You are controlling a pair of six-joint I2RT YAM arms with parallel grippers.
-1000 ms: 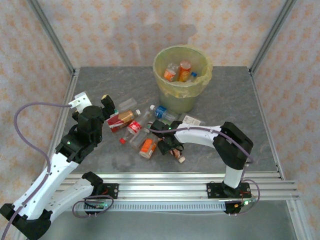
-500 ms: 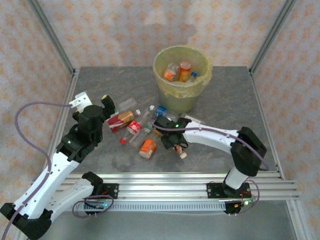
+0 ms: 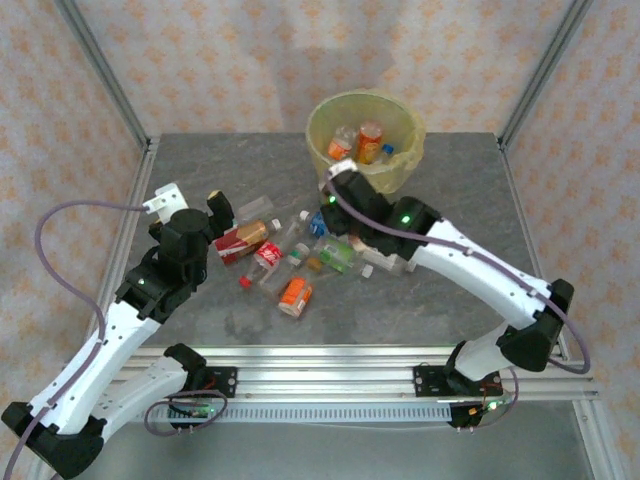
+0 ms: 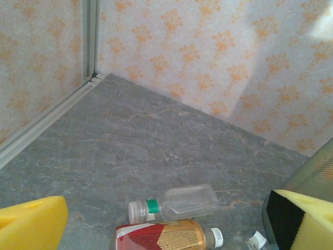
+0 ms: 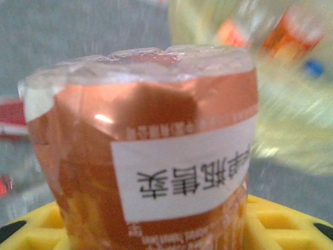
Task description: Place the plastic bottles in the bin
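Note:
My right gripper moves outward over the bin's near rim to the bin's opening next and releases the brown-labelled bottle, since other bottles already lie inside.
My right gripper (image 3: 337,177) is raised next to the near rim of the bin (image 3: 316,128) and is shut on a brown-labelled bottle (image 5: 145,151) with a white sticker. That bottle fills the right wrist view between the yellow pads (image 5: 291,224). The pale yellow bin holds several bottles (image 3: 368,141). More plastic bottles lie on the table: a red-and-gold one (image 3: 244,237), a clear one (image 3: 256,209), a red one (image 3: 268,254), an orange one (image 3: 295,293) and a green one (image 3: 338,253). My left gripper (image 3: 214,206) stands open just left of them, with the clear bottle (image 4: 177,203) ahead of its fingers.
The grey table (image 3: 200,170) has metal frame posts at its corners and patterned walls behind. A rail (image 3: 330,375) runs along the near edge. My right forearm (image 3: 470,265) stretches across the right half of the table, above a white-labelled bottle (image 3: 388,263).
My right gripper closed on the brown-labelled bottle near the table's front, lifted it and swung it back toward the bin. The left arm has stayed still.

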